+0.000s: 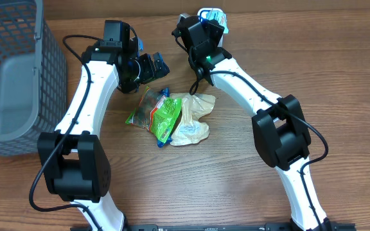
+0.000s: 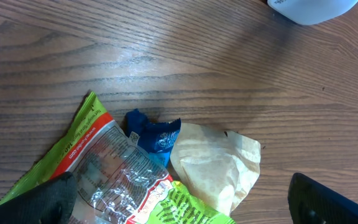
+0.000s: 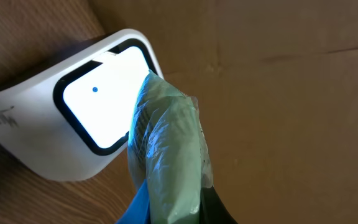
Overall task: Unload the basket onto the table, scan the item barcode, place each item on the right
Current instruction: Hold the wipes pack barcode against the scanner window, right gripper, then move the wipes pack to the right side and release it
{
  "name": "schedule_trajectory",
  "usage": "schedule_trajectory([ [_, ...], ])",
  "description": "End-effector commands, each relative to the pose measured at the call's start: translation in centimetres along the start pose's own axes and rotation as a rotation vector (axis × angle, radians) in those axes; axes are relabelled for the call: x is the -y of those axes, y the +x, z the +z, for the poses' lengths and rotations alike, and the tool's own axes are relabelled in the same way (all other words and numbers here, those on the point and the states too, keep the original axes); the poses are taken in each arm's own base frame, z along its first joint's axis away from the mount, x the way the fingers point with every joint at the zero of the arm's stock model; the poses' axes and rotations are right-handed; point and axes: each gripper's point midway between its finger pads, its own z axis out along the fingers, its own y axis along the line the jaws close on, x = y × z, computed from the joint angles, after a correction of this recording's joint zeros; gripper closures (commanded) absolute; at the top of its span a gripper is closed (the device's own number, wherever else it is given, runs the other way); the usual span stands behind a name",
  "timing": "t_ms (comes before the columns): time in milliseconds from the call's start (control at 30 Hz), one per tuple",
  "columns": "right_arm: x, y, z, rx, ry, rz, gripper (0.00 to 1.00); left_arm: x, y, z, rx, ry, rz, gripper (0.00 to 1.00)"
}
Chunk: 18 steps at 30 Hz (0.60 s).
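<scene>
I should move my right gripper back to the right in the overhead view and let go of the packet, since there is bare tabletop clear of the pile that way.
My right gripper [image 1: 205,32] is at the far edge of the table, shut on the item, a pale green crinkly plastic packet [image 3: 169,149] with a blue edge. The packet stands upright right in front of the lit window of the white barcode scanner [image 3: 98,102], overlapping the window's right edge. The scanner [image 1: 212,14] shows just beyond the gripper in the overhead view. My left gripper [image 1: 150,67] hangs open over the pile of packets, its dark fingers [image 2: 42,202] wide apart with nothing between them.
A pile lies mid-table: a green and red snack bag [image 1: 161,113], a beige packet [image 1: 195,117] and a small blue packet [image 2: 155,133]. A grey mesh basket [image 1: 11,70] stands at the left. A brown cardboard wall [image 3: 278,93] rises behind the scanner.
</scene>
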Motion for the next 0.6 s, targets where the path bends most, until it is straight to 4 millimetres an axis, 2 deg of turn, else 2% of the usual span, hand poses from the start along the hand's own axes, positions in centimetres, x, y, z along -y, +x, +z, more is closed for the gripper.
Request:
schedule_trajectory([
  [0,0.4,0.5,-0.2,-0.024,0.005,-0.002,0.96,0.3,-0.6,-1.1,0.032,0.001,0.021,0.0],
  [100,0.2,0.7,-0.8,-0.019,-0.038,0.016,0.96,0.3,-0.6,-1.1,0.032,0.001,0.021,0.0],
  [167,0.5,0.3,-1.7,0.02,-0.092,0.105,0.96,0.3,-0.6,-1.1,0.032,0.001,0.021,0.01],
  [267,2.1,0.0,-3.4,0.079,-0.183,0.239,0.96,0.3,-0.6,-1.1,0.032,0.001,0.021,0.0],
  [400,7.0,1.3,-5.8,0.11,-0.218,0.446,0.96,0.3,-0.6,-1.1,0.032,0.001,0.021,0.0],
  [433,8.8,2.2,-6.6,0.102,-0.209,0.516,0.96,0.3,-0.6,-1.1,0.032,0.001,0.021,0.0],
  [567,13.5,5.8,-9.8,0.061,-0.212,0.731,0.96,0.3,-0.6,-1.1,0.032,0.001,0.021,0.0],
])
